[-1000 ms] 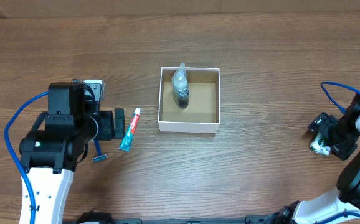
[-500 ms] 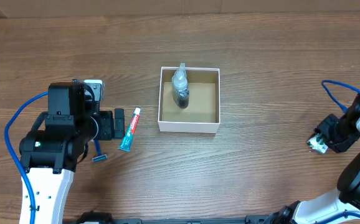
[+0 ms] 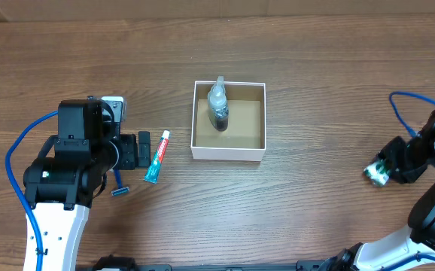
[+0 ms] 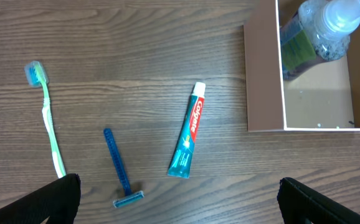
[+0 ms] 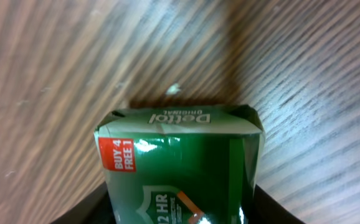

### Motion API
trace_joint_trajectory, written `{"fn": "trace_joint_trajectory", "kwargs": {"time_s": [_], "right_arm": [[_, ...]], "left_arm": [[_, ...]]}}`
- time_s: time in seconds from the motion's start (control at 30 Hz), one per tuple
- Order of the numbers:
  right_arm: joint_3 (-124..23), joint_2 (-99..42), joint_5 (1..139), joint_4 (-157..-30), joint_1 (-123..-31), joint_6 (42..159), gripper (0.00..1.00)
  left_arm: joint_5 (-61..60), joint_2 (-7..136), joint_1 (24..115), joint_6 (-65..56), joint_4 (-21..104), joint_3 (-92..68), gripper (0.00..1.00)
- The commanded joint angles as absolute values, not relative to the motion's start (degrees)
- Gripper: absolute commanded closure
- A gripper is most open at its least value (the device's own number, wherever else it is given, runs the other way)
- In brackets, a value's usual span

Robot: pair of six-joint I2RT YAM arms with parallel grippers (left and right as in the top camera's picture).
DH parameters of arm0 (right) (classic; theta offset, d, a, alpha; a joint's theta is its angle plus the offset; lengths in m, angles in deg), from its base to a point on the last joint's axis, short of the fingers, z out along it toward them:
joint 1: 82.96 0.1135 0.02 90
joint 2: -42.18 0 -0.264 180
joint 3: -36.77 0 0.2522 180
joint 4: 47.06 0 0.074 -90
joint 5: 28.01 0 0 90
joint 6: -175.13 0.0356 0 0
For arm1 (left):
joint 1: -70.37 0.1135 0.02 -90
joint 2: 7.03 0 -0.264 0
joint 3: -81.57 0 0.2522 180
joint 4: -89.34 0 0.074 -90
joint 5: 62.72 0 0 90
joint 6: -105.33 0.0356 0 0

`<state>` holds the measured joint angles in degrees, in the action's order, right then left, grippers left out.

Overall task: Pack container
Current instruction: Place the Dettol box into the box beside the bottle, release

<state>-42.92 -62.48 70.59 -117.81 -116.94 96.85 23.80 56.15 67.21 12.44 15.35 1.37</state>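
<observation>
My right gripper will next lift the soap pack, carry it over the space beside the pump bottle (image 3: 217, 105) and lower it in; the container's bottom is bare there.
The container (image 3: 228, 154), a small white-walled box with a brown inside, stands mid-table with a clear pump bottle (image 3: 217, 105) in it. The left wrist view shows its near wall (image 4: 264, 74) and the bottle (image 4: 317, 31). At the far right, my right gripper (image 3: 381, 172) is shut on a green Dettol soap pack (image 5: 180, 168), the fingers pressing its two sides just above the wood. My left gripper (image 4: 180, 202) hangs open over the table left of the container, nothing between its fingers.
A Colgate toothpaste tube (image 4: 188, 132), a blue razor (image 4: 119, 169) and a green toothbrush (image 4: 48, 118) lie on the wood left of the container, under my left gripper (image 3: 138, 150). The tube (image 3: 156, 156) sits nearest the box.
My right gripper has closed on the green soap pack and shifted slightly left with it. The left arm has not moved.
</observation>
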Motion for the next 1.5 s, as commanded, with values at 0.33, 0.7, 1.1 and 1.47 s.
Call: {"fn": "trace_joint_trajectory", "kwargs": {"time_s": [0.33,0.7,1.1,1.47], "right_arm": [[-62.9,-43.0,76.8,-124.5,-82.2,89.8,0.96],[-62.9,-49.7,65.5,-108.2,-55.9,99.4,0.96],[-62.9,-64.3,65.4,-105.7,-56.9,99.9,0.96],[-64.9,-64.8,65.4,-105.9,-58.5,99.7,0.13]], "left_arm": [[22.7,56.2,67.0,11.8,16.0,0.1,0.0],[22.7,56.2,67.0,11.4,16.0,0.1,0.0],[22.7,56.2,67.0,11.4,16.0,0.1,0.0],[22.7,56.2,67.0,11.4,15.9,0.1,0.0]]}}
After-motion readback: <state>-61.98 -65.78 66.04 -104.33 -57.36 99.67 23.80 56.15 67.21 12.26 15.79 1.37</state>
